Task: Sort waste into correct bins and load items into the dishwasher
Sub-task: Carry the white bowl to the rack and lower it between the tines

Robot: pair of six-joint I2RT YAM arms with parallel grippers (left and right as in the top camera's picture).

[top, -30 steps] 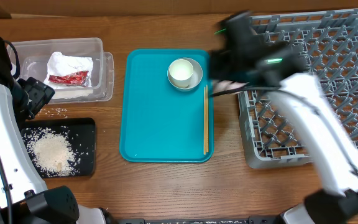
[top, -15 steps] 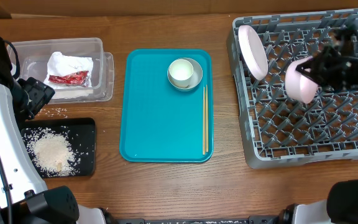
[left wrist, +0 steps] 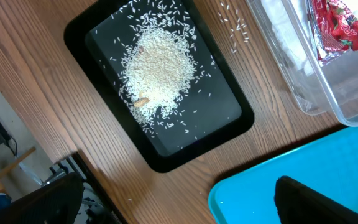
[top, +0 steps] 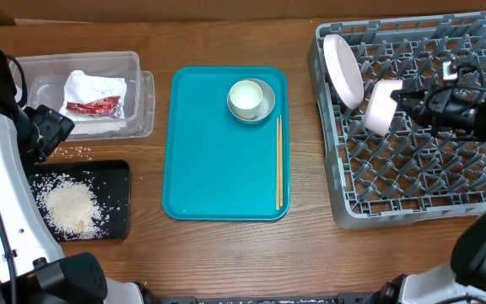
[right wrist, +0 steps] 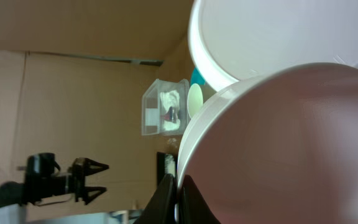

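Observation:
The small white bowl hangs above the pegs, so my right gripper will next lower it among empty rack wires, slightly away from the pale plate.
My right gripper (top: 401, 102) is shut on the rim of a small white bowl (top: 380, 105), held on edge over the grey dishwasher rack (top: 412, 181). The bowl is right beside the pale plate (top: 344, 69) standing in the rack. In the right wrist view the fingertips (right wrist: 166, 193) pinch the bowl's (right wrist: 291, 143) rim below the plate (right wrist: 278, 31). On the teal tray (top: 218, 169) a white cup (top: 245, 97) sits in a grey-green bowl (top: 267, 101), with chopsticks (top: 278, 160) alongside. My left gripper (left wrist: 178, 186) hangs open over the table near the black tray (left wrist: 229, 127).
The clear tub (top: 133, 63) at the back left holds a crumpled napkin (top: 91, 87) and a red wrapper (top: 91, 106). The black tray (top: 116, 177) holds a heap of rice (top: 70, 207), with stray grains (top: 78, 152) on the wood beside it.
My right arm has swung from the teal tray's right edge over the rack with the bowl, then brought it left, close beside the plate. The left arm has not moved.

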